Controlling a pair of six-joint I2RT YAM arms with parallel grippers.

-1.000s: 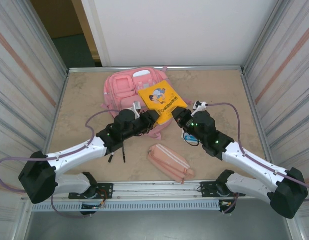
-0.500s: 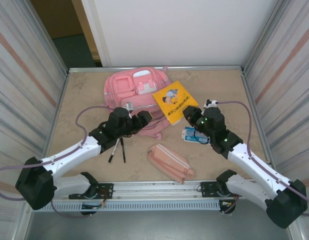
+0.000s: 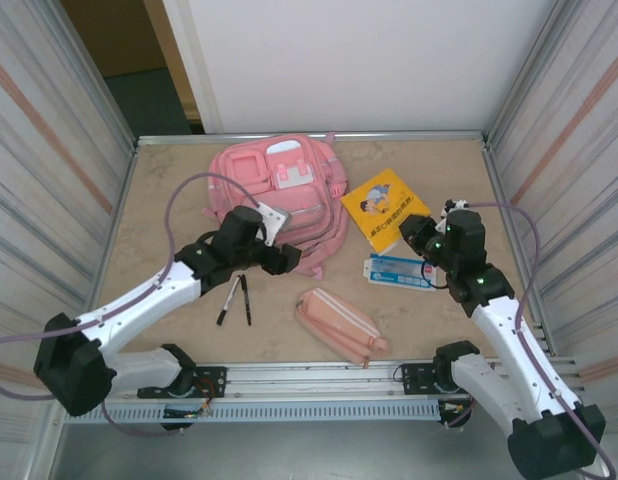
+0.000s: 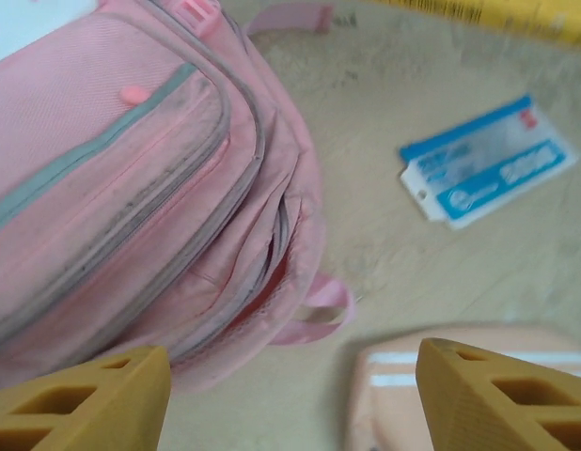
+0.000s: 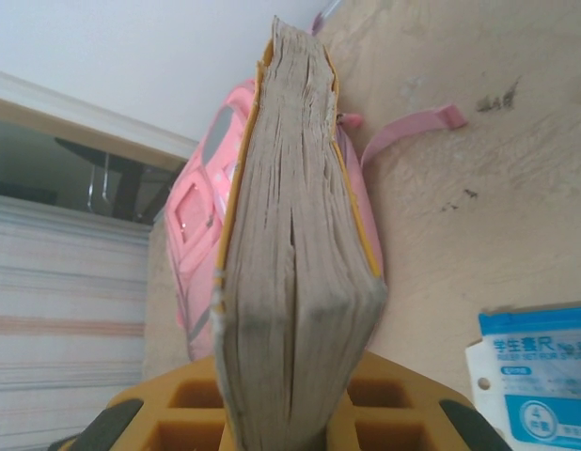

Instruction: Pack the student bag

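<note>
The bag's pale zip edge (image 3: pixel 305 228) (image 4: pixel 112 246) is below my left gripper's fingers and farther outward. My left gripper will turn next and go outward and down onto that zip edge.
The student bag (image 3: pixel 279 195), a big pink backpack, lies flat at the back of the table, left of centre. My right gripper (image 3: pixel 414 232) is shut on a thick yellow book (image 3: pixel 386 207), held just right of the bag. The right wrist view looks along the book's page edge (image 5: pixel 290 282) clamped between the jaws, with the bag (image 5: pixel 201 235) behind it. My left gripper (image 3: pixel 279 258) stands open at the bag's near edge, nothing between its fingers (image 4: pixel 84 395). In the left wrist view the bag's zipped side (image 4: pixel 131 188) fills the left half.
A small pink pencil case (image 3: pixel 339 325) lies near the front edge, also at the bottom of the left wrist view (image 4: pixel 460 376). A blue and white packet (image 3: pixel 401 270) lies just left of the right arm. Two pens (image 3: pixel 236 298) lie beside the left arm. Striped curtains hang at the sides of the table.
The right gripper has carried the yellow book off the bag to the right. The left gripper has drawn back left along the bag's near edge. The packet is now uncovered.
</note>
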